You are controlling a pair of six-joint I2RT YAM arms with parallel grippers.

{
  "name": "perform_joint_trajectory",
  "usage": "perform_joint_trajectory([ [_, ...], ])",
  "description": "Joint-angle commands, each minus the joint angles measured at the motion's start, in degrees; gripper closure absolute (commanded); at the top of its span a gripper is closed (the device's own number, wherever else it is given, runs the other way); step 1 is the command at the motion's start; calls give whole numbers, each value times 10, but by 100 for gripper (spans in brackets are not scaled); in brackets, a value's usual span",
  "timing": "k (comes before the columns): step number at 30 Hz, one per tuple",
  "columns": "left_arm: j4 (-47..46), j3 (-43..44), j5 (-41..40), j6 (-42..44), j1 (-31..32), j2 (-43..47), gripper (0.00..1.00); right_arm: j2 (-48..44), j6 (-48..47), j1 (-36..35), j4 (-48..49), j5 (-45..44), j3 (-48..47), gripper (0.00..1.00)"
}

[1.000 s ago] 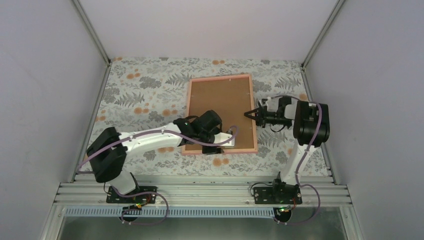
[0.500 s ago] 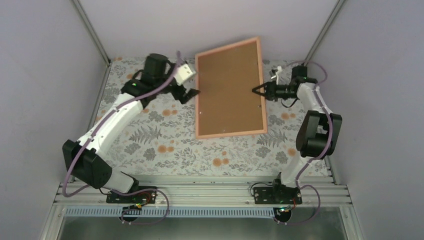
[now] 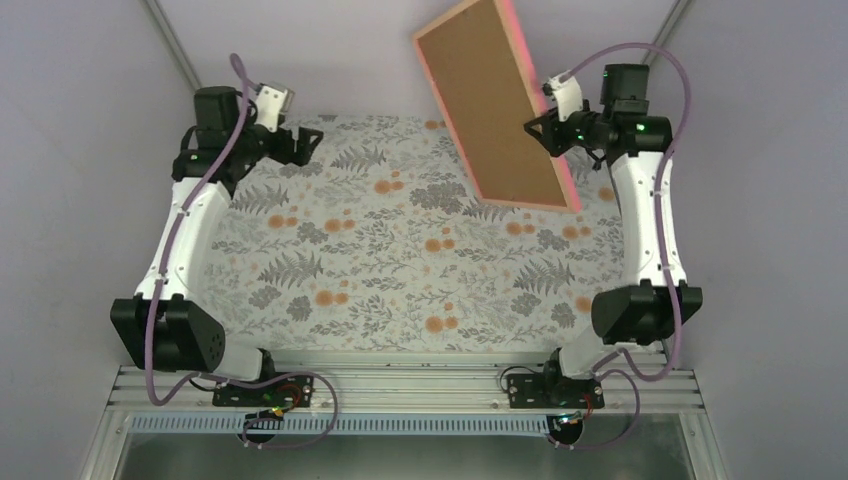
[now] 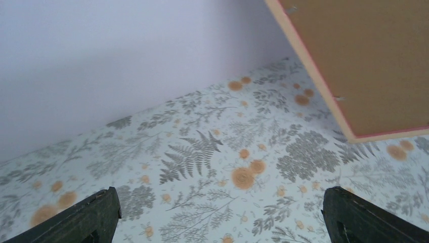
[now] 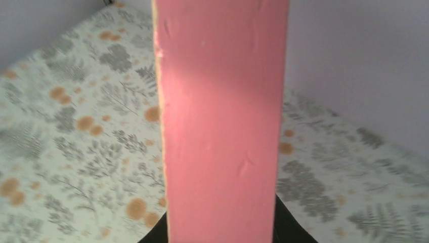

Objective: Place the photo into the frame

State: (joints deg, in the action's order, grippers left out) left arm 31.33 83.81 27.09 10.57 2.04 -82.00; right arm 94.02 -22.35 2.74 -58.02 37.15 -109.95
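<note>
I should next swing the frame (image 3: 522, 55) back and down onto the cloth's empty middle with my right gripper, backing turned under, then release its edge.
The pink frame (image 3: 522, 55), with the brown backing board (image 3: 490, 100) filling its back, hangs tilted in the air at the back right. My right gripper (image 3: 545, 132) is shut on its right edge. In the right wrist view the pink edge (image 5: 222, 126) fills the middle, with my right gripper (image 5: 222, 234) clamped on it and its dark fingers (image 5: 291, 234) on both sides. My left gripper (image 3: 305, 143) is open and empty at the back left, apart from the frame. In the left wrist view the gripper (image 4: 218, 202) is spread wide above the cloth, and the frame (image 4: 313, 76) shows top right. The photo is not in view.
A floral cloth (image 3: 400, 260) covers the table. Grey walls close in on the left (image 3: 90, 180), back and right (image 3: 760, 200). The frame's lower corner (image 3: 560, 205) hangs near the right wall, above the cloth.
The frame went from lying flat on the table to lifted and tilted at the back right, held by the right gripper. My left arm swung from its near edge to the back left.
</note>
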Motion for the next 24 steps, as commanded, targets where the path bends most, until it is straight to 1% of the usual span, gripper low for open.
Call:
perform_joint_trajectory([
  [1, -25, 15, 23, -53, -47, 8, 0, -74, -107, -81, 100, -129, -14, 97],
  [5, -40, 5, 60, -78, -98, 10, 0, -122, -154, -156, 175, -242, 75, 97],
  [10, -44, 14, 94, -96, -149, 9, 0, -179, -230, -287, 296, -413, 238, 96],
  [13, -46, 12, 107, -100, -165, 10, 0, -198, -252, -345, 349, -465, 313, 96],
  [17, -53, 2, 115, -103, -172, 11, 0, -225, -286, -421, 412, -517, 423, 96],
  [18, -54, 0, 116, -103, -172, 11, 0, -231, -297, -454, 429, -537, 456, 96],
  [21, -57, -5, 117, -102, -172, 7, 0, -251, -344, -521, 527, -595, 568, 96],
  [22, -58, -6, 119, -102, -172, 5, 0, -255, -357, -536, 564, -609, 607, 96],
  [24, -60, -6, 128, -100, -172, -1, 0, -248, -369, -559, 608, -627, 666, 96],
])
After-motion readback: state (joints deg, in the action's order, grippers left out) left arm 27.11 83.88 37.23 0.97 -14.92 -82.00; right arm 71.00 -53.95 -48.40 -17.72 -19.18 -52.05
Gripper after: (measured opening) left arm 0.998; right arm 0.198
